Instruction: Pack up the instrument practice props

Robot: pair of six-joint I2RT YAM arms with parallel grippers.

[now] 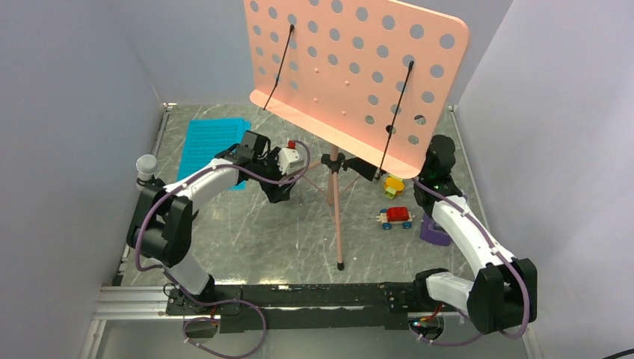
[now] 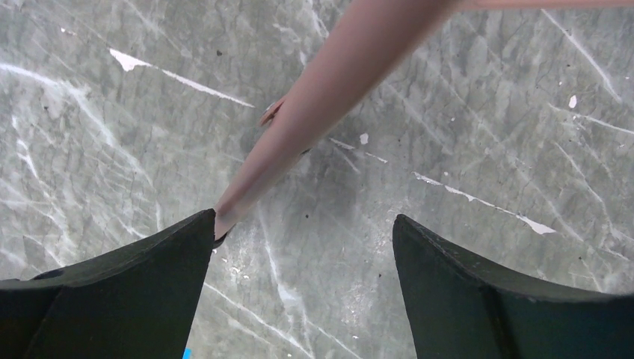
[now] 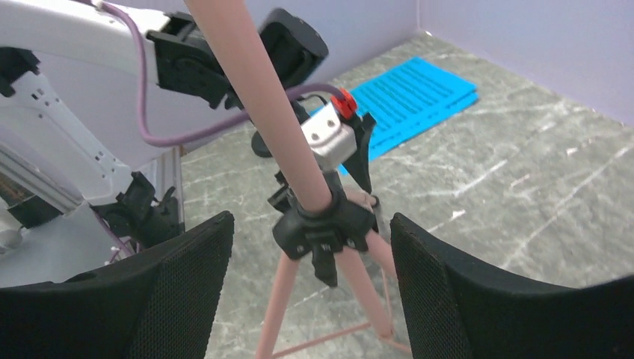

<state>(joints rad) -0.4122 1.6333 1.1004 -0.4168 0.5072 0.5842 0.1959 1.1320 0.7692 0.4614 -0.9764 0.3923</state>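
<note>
My left gripper will shift outward and bring its fingers astride the stand leg's lower shaft [image 2: 253, 176], because the foot end shows beside one fingertip rather than between them.
The salmon-pink music stand [image 1: 351, 60] stands upright mid-table, its perforated desk high above the tripod hub [image 3: 323, 224]. Cyan sheet-music pages [image 1: 213, 143] lie flat at the back left, also visible in the right wrist view [image 3: 407, 97]. The purple metronome [image 1: 432, 230] sits at the right, partly hidden under my right arm. My left gripper [image 2: 303, 217] is open and points down at the table, with a stand leg [image 2: 329, 97] ending beside its left fingertip. My right gripper [image 3: 310, 217] is open, facing the hub from the right, holding nothing.
A red toy car [image 1: 395, 217] and a small yellow toy [image 1: 393, 185] sit right of the stand's legs. Pale walls close in the marble table [image 1: 254, 232] on three sides. A black rail [image 1: 299, 299] runs along the near edge.
</note>
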